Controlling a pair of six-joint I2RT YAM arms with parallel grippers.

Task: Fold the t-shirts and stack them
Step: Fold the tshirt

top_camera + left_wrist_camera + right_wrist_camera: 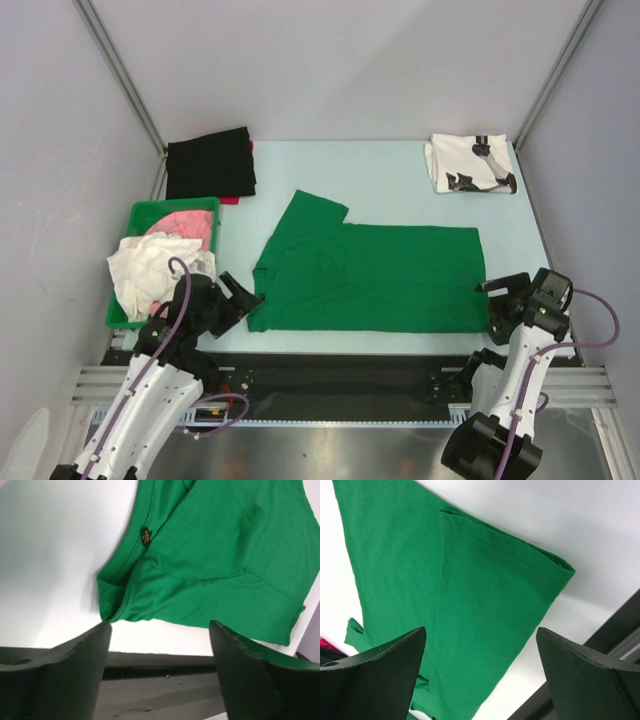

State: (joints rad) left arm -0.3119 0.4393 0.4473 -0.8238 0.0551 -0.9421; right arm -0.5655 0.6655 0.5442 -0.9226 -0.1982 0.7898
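Observation:
My left gripper moves outward along the green shirt next, then down onto the far sleeve's tip point(301, 194) to close. That sleeve still sticks out unfolded.
A bright green t-shirt point(370, 275) lies partly folded in the middle of the pale table, one sleeve sticking out at its far left. It also shows in the left wrist view point(215, 560) and the right wrist view point(445, 590). A folded white t-shirt with black print point(470, 163) lies at the far right corner. My left gripper point(238, 296) is open and empty just off the green shirt's near left corner. My right gripper point(500, 297) is open and empty just off its near right corner.
A green bin point(140, 222) at the left holds a heap of white and pink cloth point(155, 268). A folded black cloth point(209, 163) lies at the far left over something red. Grey walls with metal posts close in the table. A dark rail point(340, 375) runs along the near edge.

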